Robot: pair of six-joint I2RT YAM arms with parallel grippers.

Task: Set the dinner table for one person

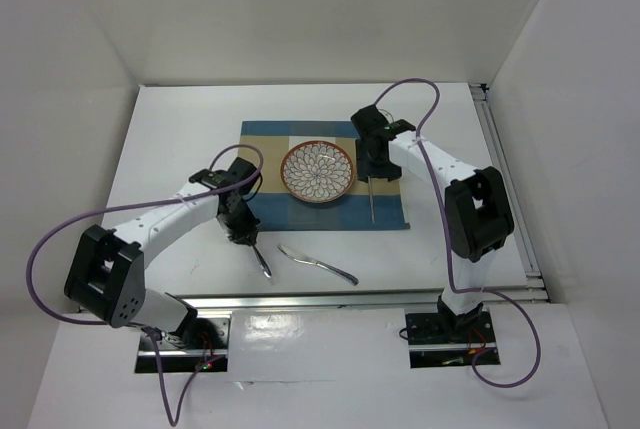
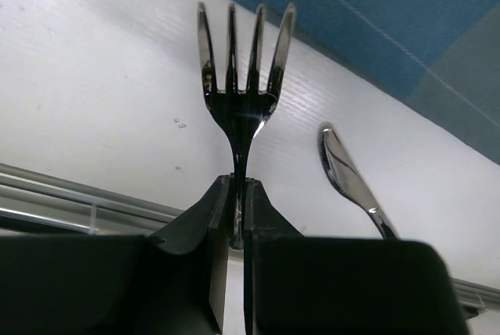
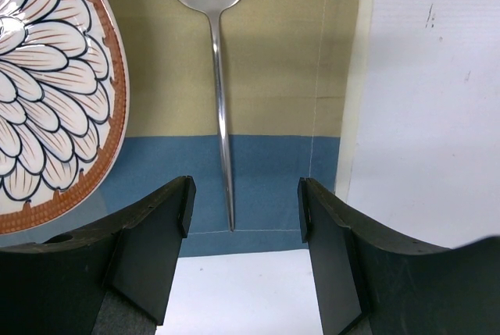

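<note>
I will next carry the fork (image 1: 263, 262) outward with my left gripper, turn it straight, lower it onto the empty tan part of the placemat beside the plate and release it, because the spoon is on the opposite side.
The dinner table (image 1: 180, 149) is a white top with a blue-and-tan checked placemat (image 1: 265, 139) on it. A flower-patterned plate (image 1: 317, 171) sits on the mat's middle. A spoon (image 1: 371, 199) lies on the mat right of the plate. My left gripper (image 1: 245, 234) is shut on a fork (image 1: 263, 262) by its handle, just off the mat's near left corner. In the left wrist view the fork (image 2: 241, 77) points away from the gripper (image 2: 238, 187), over the white top. My right gripper (image 1: 378, 164) is open over the spoon's handle (image 3: 223, 116), jaws (image 3: 244, 194) either side, not touching it.
A knife (image 1: 318, 263) lies on the bare table in front of the mat; it shows right of the fork in the left wrist view (image 2: 351, 179). The plate's rim (image 3: 109, 116) is left of the right gripper. Metal rails (image 1: 380, 299) run along the near edge.
</note>
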